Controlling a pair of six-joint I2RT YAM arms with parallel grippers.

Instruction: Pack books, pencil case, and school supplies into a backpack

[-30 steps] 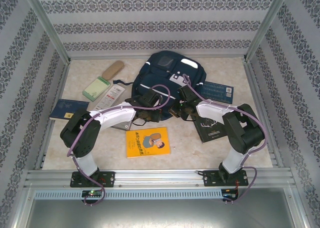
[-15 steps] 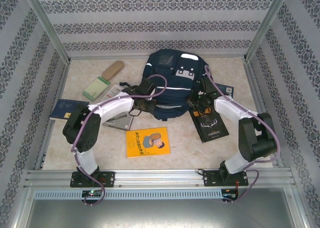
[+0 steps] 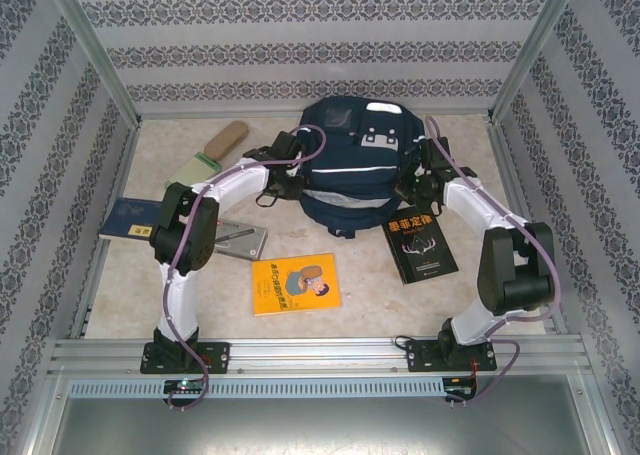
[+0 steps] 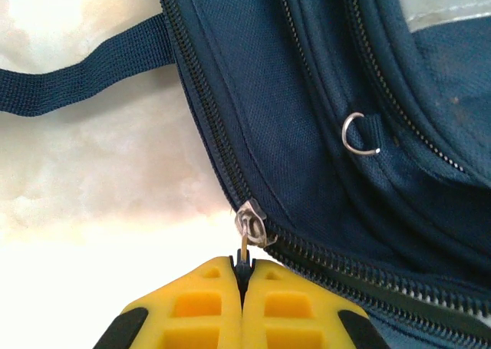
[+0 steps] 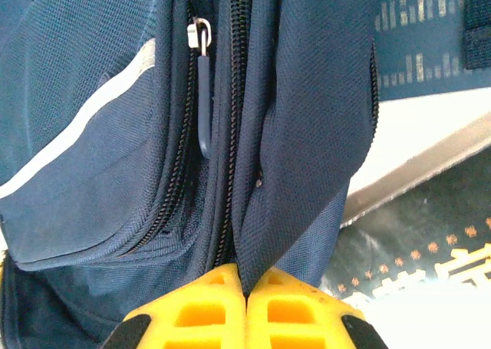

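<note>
I should next move my right gripper outward along the backpack's side zipper line (image 3: 407,155) (image 5: 235,107), which runs outward from the gripper's fingers, and then open it to let go of the fold of fabric.
The navy backpack (image 3: 352,170) lies at the back middle of the table. My left gripper (image 3: 289,181) is at its left side, shut on the metal zipper pull (image 4: 251,230); the yellow fingers (image 4: 207,303) are pressed together. At the backpack's right side, my right gripper (image 3: 414,184) is shut on a fold of backpack fabric (image 5: 307,149) beside a zipper line. An orange-yellow book (image 3: 295,283), a black book (image 3: 420,240) and a navy book (image 3: 128,218) lie flat on the table. A blue book (image 5: 430,38) shows past the fabric. The tan pencil case (image 3: 226,135) and pale green pad (image 3: 188,169) lie back left.
A grey flat item (image 3: 238,240) lies under my left arm's forearm. Metal frame posts and patterned walls close in the table (image 3: 470,305) on three sides. A loose strap (image 4: 84,69) trails off the backpack's left side.
Both arms have stretched toward the back and spread apart along the backpack's sides. The backpack has shifted toward the back, and the black book is now uncovered.
</note>
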